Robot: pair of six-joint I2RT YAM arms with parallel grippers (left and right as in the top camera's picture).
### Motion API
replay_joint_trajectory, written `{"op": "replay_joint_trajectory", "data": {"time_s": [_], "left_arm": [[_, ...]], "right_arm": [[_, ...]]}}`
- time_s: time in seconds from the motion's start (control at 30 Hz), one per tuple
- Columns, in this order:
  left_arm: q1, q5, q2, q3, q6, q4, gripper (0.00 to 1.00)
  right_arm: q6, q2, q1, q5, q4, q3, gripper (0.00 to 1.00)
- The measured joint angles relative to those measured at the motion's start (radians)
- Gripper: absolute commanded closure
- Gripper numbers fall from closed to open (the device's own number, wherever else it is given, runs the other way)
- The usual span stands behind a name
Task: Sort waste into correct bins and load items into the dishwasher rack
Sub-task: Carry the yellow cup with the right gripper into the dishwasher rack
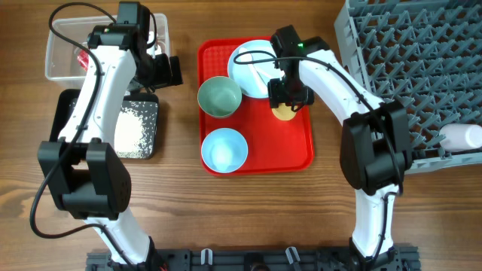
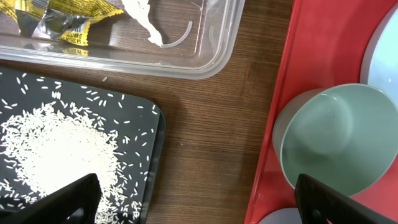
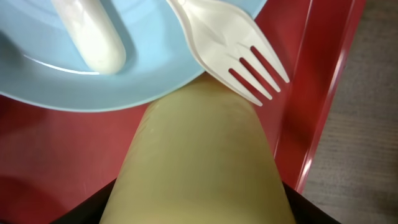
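Observation:
The space beside the white cup is open. My right gripper should next lift the yellow cup [image 3: 199, 155], move across to the rack's near edge, and lower the cup to release it there.
My right gripper [image 1: 290, 95] [image 3: 199, 210] is shut on the yellow cup [image 3: 199, 155], which stands on the red tray [image 1: 297, 154] against the pale blue plate [image 3: 143, 74]. A white fork [image 3: 236, 50] and spoon [image 3: 90, 37] lie on the plate. Two bowls [image 1: 219, 96] [image 1: 224, 149] sit on the tray's left half. My left gripper [image 1: 162, 71] [image 2: 199, 202] hangs open over bare wood between the black tray [image 2: 155, 124] of rice grains [image 2: 56, 149] and the red tray. The clear tub [image 2: 205, 56] holds a yellow wrapper [image 2: 62, 18] and tissue [image 2: 140, 15].
The grey dishwasher rack [image 1: 422, 68] fills the right side, with a white cup [image 1: 461, 137] lying at its near edge. A red wrapper [image 1: 80, 60] shows in the tub, partly under my left arm.

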Motion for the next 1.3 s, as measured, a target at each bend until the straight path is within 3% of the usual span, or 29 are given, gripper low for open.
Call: {"op": "replay_joint_trajectory", "data": {"time_s": [0.43,0.67,0.87,1.13,1.3], "left_arm": [[0.0,0.0,0.0,0.0,0.0,0.0,0.0],[0.0,0.0,0.0,0.0,0.0,0.0,0.0],[0.0,0.0,0.0,0.0,0.0,0.0,0.0],[0.0,0.0,0.0,0.0,0.0,0.0,0.0],[0.0,0.0,0.0,0.0,0.0,0.0,0.0]], "right_arm": [[0.0,-0.025,0.001,0.052,0.134,-0.059,0.41],[-0.022,-0.028,-0.006,-0.002,-0.07,-0.04,0.49],[-0.047,-0.047,-0.007,-0.03,-0.18,-0.039,0.5],[-0.054,-0.339,-0.032,-0.034,-0.274,-0.038,0.5],[-0.054,-0.506,-0.167,-0.032,-0.365,-0.037,0.5]]}}
